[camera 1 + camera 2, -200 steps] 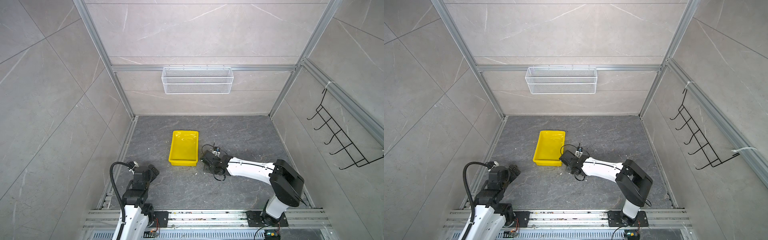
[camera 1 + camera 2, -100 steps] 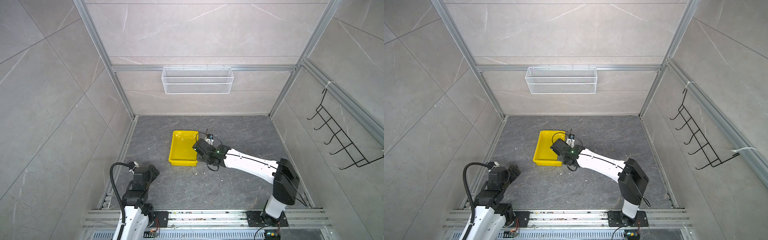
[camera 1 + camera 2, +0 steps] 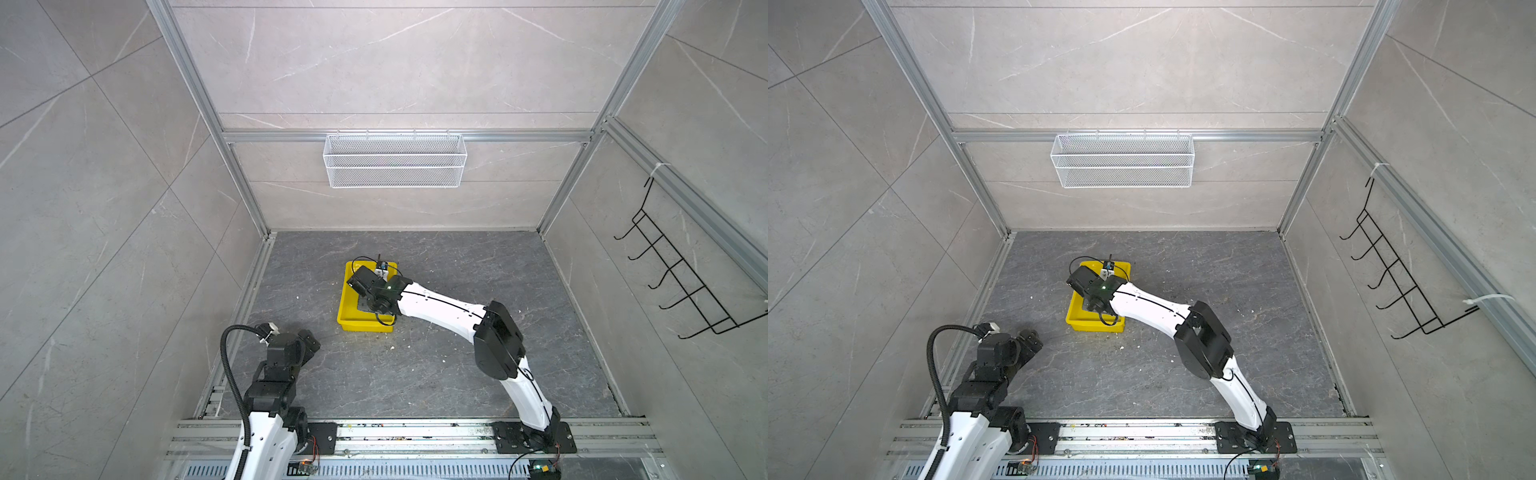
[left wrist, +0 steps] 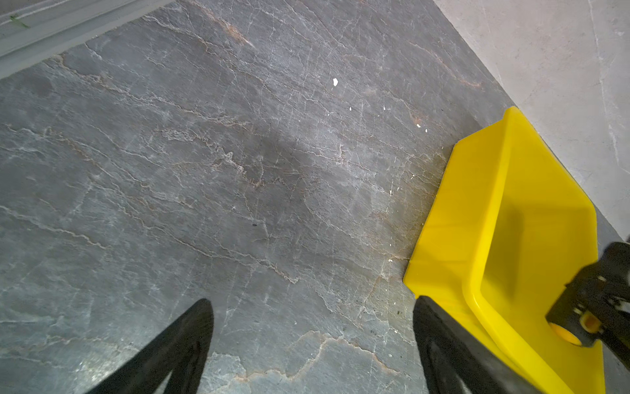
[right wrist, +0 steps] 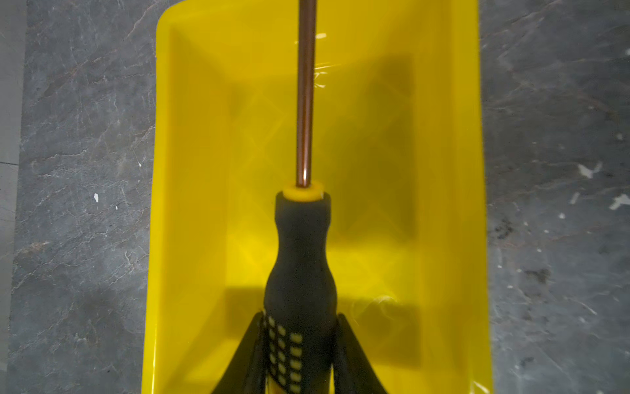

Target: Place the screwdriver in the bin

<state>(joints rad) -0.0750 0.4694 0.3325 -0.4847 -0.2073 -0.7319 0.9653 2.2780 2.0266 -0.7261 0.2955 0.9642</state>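
Observation:
My right gripper lowers the screwdriver's handle toward the bin's bottom next and releases it there. The handle and stem already line up lengthwise between the bin's long sides.
The yellow bin [image 3: 343, 307] [image 3: 1073, 311] lies on the grey floor in both top views. My right gripper [image 3: 360, 283] [image 3: 1080, 281] hangs over its far half. In the right wrist view that gripper [image 5: 300, 327] is shut on the black, yellow-dotted handle of the screwdriver [image 5: 301, 252], whose thin shaft runs lengthwise above the bin's floor [image 5: 375, 170]. The left wrist view catches the bin [image 4: 477, 211] and the screwdriver's yellow end cap [image 4: 566, 332]. My left gripper [image 4: 312, 307] [image 3: 309, 338] is open over bare floor, near the bin's front left corner.
A white wire basket [image 3: 395, 160] hangs on the back wall. A black hook rack [image 3: 673, 274] hangs on the right wall. White crumbs [image 3: 392, 347] dot the floor in front of the bin. Aluminium rails [image 3: 415, 434] run along the front edge.
My right arm has swung from the floor right of the bin to above the bin, carrying the screwdriver with it. The left arm has not moved.

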